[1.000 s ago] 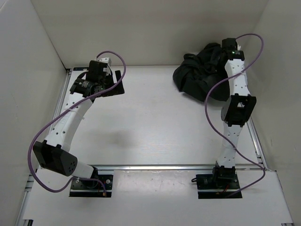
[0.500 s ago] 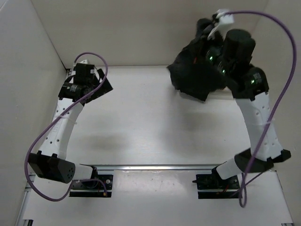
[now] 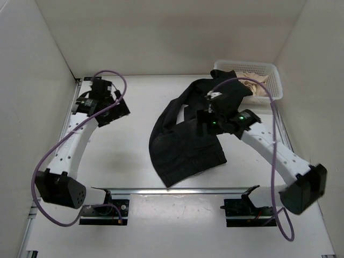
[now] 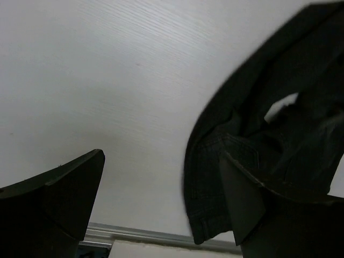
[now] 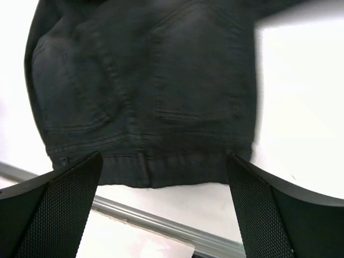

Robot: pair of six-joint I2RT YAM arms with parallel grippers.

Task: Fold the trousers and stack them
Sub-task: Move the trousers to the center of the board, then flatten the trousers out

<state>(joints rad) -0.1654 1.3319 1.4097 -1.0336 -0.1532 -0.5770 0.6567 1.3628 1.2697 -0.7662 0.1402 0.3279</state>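
Observation:
Next I need to lower my left gripper back and across onto the trousers' side edge (image 3: 152, 155) (image 4: 190, 164) below, to its right in the top view, since bare table borders the trousers' edge.
The black trousers (image 3: 183, 150) lie crumpled on the table, running from near the front rail up toward the back right. My right gripper (image 3: 203, 124) hovers over their middle. In the right wrist view it (image 5: 164, 177) is open, and nothing sits between its fingers (image 5: 59, 204). Below it lie the waistband and back pockets of the trousers (image 5: 161, 97). My left gripper (image 3: 114, 110) stands open at the back left, away from the cloth. In its wrist view the gripper (image 4: 161, 199) frames bare table, and an edge of the trousers (image 4: 215, 177) shows by the right finger.
A white basket (image 3: 271, 80) stands at the back right corner with a beige cloth (image 3: 258, 83) in it; one trouser leg reaches its edge. A metal rail (image 3: 177, 190) runs along the table's near edge. White walls enclose the left, back and right sides.
My right arm has swung the trousers from the back right corner down onto the middle of the table, and its gripper has opened and let go. The left gripper barely moved.

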